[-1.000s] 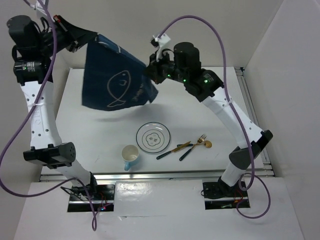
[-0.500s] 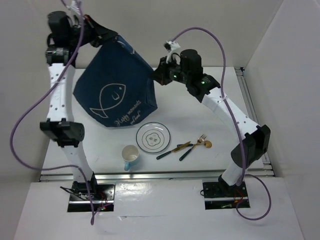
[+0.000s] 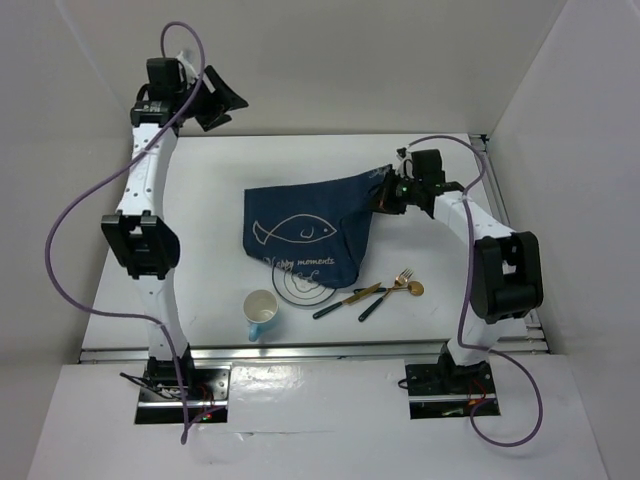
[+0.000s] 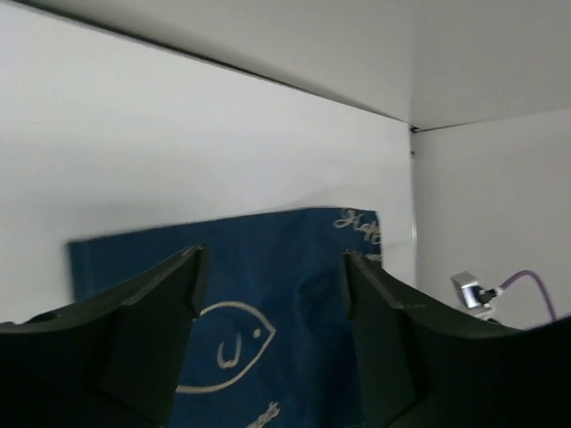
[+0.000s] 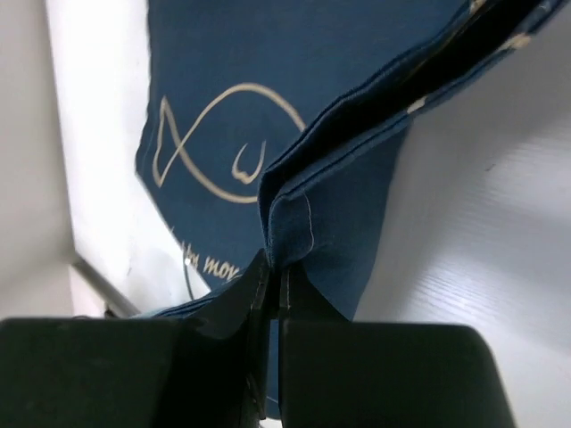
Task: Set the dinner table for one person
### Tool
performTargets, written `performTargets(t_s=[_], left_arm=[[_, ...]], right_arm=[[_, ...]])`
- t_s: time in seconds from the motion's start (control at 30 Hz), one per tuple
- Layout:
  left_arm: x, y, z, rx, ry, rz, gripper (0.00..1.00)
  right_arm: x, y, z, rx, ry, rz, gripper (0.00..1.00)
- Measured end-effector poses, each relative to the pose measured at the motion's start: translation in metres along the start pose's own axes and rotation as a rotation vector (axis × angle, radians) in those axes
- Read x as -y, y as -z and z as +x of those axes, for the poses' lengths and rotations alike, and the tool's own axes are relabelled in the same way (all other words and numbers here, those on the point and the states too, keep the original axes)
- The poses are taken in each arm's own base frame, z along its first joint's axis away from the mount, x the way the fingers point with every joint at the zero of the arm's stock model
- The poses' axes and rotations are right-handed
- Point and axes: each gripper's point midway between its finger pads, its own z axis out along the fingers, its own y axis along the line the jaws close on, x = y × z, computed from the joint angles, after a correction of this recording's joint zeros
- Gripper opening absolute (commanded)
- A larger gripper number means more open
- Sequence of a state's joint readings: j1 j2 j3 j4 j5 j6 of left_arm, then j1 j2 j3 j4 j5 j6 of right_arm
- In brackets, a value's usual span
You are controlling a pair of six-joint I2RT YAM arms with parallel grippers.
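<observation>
The placemat (image 3: 310, 225) partly covers the plate. I will next use my right gripper to pull the placemat's fold outward and to the right in the top view and let it go over bare tabletop.
The navy placemat (image 3: 310, 225) with its white fish drawing lies on the white dinner table (image 3: 200, 230), and its near edge covers part of the plate (image 3: 300, 283). My right gripper (image 3: 385, 195) is low at the cloth's right end, shut on a bunched fold of it (image 5: 275, 267). Its hem stands up between the jaws. My left gripper (image 3: 215, 100) is raised at the back left, open and empty. In the left wrist view the placemat (image 4: 259, 303) shows far below, between the spread fingers (image 4: 152, 330).
A white cup (image 3: 260, 310) with a blue handle stands in front of the plate. A knife (image 3: 348, 298), a dark-handled spoon (image 3: 375, 300) and a gold fork (image 3: 403, 280) lie right of the plate. White walls close in the back and right.
My left gripper opened and let go of the placemat, then swung back. The cloth dropped flat onto the table over the plate. My right gripper came down to the right, still gripping it.
</observation>
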State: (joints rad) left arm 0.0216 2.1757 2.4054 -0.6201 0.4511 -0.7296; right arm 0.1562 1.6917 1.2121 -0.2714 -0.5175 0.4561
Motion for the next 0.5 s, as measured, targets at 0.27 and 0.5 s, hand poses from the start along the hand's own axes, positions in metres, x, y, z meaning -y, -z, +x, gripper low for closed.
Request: performTargets(t_s=[0.27, 0.5], left_arm=[[-0.062, 0.061, 0.083, -0.176, 0.04, -0.232, 0.79], [-0.153, 0.067, 0.229, -0.542, 0.216, -0.399, 0.82]], right_arm=[[0.015, -0.004, -0.022, -0.008, -0.06, -0.058, 0.0], [0.024, -0.008, -0.032, -0.017, -0.096, -0.084, 0.0]])
